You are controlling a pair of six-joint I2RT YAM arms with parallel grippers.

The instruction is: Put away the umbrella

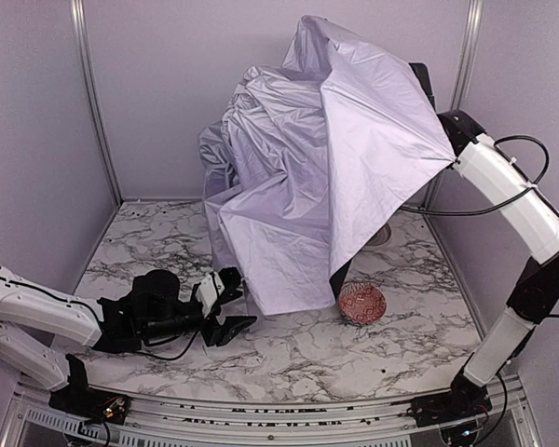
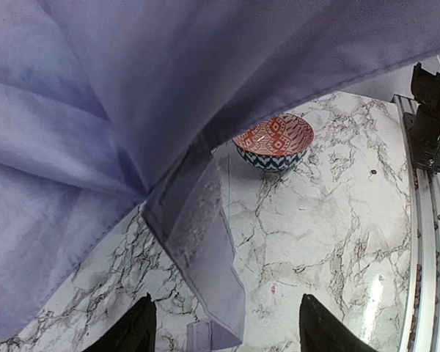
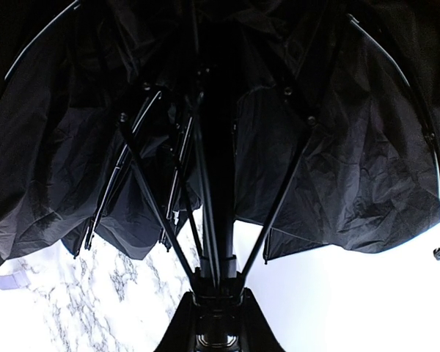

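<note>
My right gripper will bring the umbrella's stem down and back next to release it on the marble (image 1: 284,335) beside the bowl, because that marble lies below my right gripper, left in the top view.
The umbrella (image 1: 326,158) hangs half-collapsed above the back of the table, its pale lavender canopy drooping but clear of the marble. My right arm (image 1: 503,186) reaches under it from the right, and the fabric hides the gripper in the top view. In the right wrist view my right gripper (image 3: 220,317) is shut on the black shaft (image 3: 218,220), with ribs and black underside (image 3: 337,161) spread above it. My left gripper (image 1: 233,303) hovers above the table, open, at the canopy's lower left edge. In the left wrist view a lavender closure strap (image 2: 205,257) hangs between its open fingers (image 2: 136,330).
A red patterned bowl (image 1: 361,304) stands on the marble table (image 1: 354,354) just right of the canopy's lower edge, and shows as the bowl (image 2: 273,141) in the left wrist view. Grey walls enclose the table on three sides. A metal rail (image 1: 261,414) runs along the near edge.
</note>
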